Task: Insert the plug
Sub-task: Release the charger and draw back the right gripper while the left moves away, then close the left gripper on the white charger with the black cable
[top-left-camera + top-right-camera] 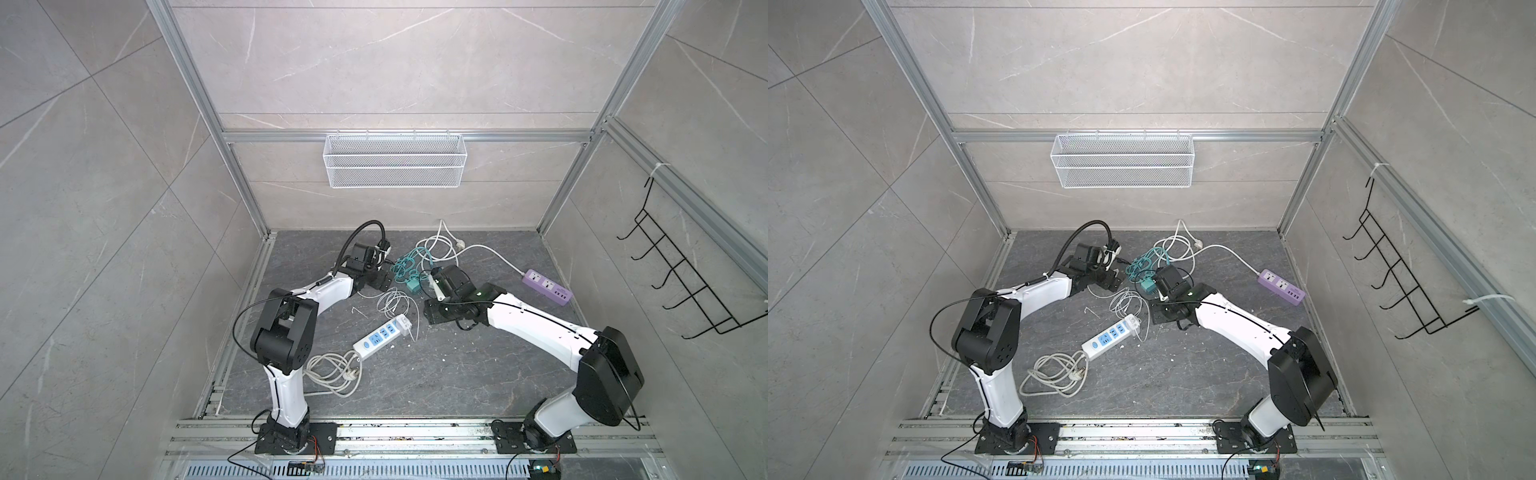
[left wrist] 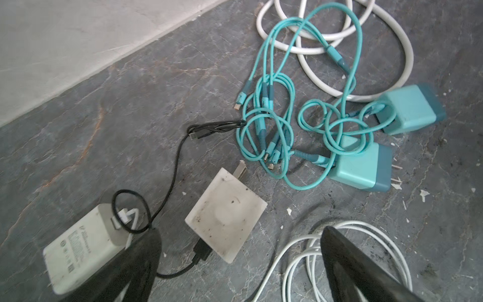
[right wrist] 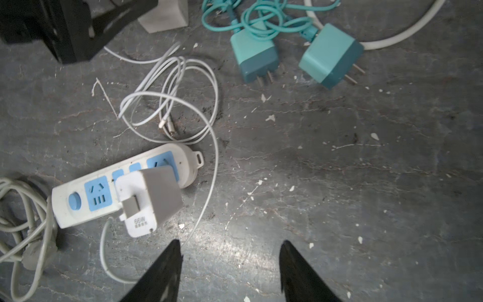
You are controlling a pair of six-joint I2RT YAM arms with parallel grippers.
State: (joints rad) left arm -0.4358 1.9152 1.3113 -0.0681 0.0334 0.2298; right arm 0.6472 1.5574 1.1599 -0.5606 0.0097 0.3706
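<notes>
The flat white charger [image 2: 224, 217] is below and just ahead of my left gripper's open fingers, so I need to move that gripper down and forward onto it and close on its sides.
A white plug [image 3: 150, 198] stands tilted on the white and blue power strip [image 3: 78, 201] with its prongs hidden; both top views show it [image 1: 402, 322] [image 1: 1133, 322]. My right gripper [image 3: 230, 247] hovers open over bare floor beside that strip, holding nothing. My left gripper [image 2: 240, 235] is open wide, with a flat white charger [image 2: 224, 217] on a black cable lying just ahead of its fingers. Another white charger [image 2: 81, 251] lies partly under one finger. Two teal chargers [image 3: 254, 57] [image 3: 330, 56] lie loose, prongs bare.
A purple power strip [image 1: 546, 286] lies at the right with its white cord. Tangled teal cables [image 2: 274, 117] and thin white cable loops [image 3: 170, 99] clutter the middle. A grey cord coil [image 1: 332, 370] lies near the left arm. A wire basket [image 1: 395, 166] hangs on the back wall.
</notes>
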